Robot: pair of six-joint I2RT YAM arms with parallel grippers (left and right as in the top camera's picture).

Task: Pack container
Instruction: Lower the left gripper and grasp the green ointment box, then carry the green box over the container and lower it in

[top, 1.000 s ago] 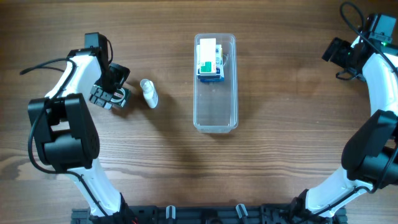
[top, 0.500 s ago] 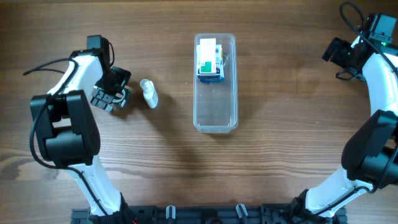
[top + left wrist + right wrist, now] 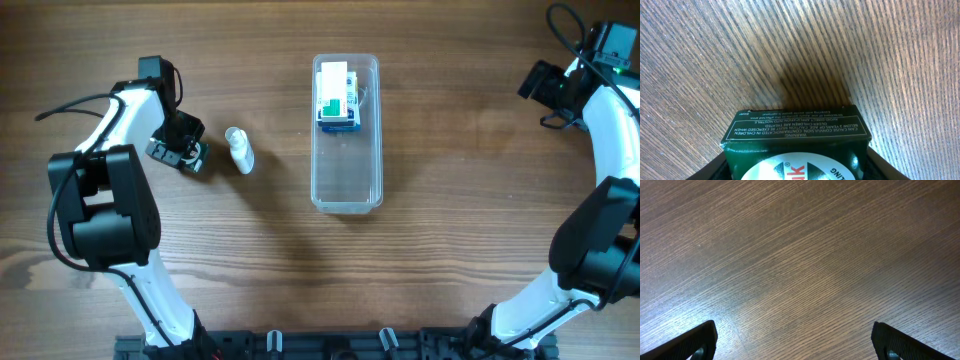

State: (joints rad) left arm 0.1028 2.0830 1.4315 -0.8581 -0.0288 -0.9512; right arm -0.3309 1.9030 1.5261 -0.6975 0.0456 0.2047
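The container has space nearer than its white, green and blue box. Next, my left gripper rises past the bottle and lowers into that space (image 3: 346,161).
The clear container (image 3: 347,185) lies lengthwise at the table's centre, with a white, green and blue box (image 3: 337,98) in its far end. A small white bottle (image 3: 239,150) lies to its left. Further left, my left gripper (image 3: 176,149) points down at the table. In the left wrist view a dark green printed box (image 3: 795,132) fills the space between the fingers (image 3: 884,169), which press on both its sides. My right gripper (image 3: 541,86) is far off at the right edge; the right wrist view shows it (image 3: 795,341) open over bare wood.
The wooden table (image 3: 470,220) surrounds the container. Both arm bases (image 3: 100,220) stand at the near corners, with a black rail (image 3: 320,345) along the front edge.
My left gripper's jaws have narrowed from wide open onto the dark green box, staying in the same spot. Neither the right arm, the bottle nor the container has moved.
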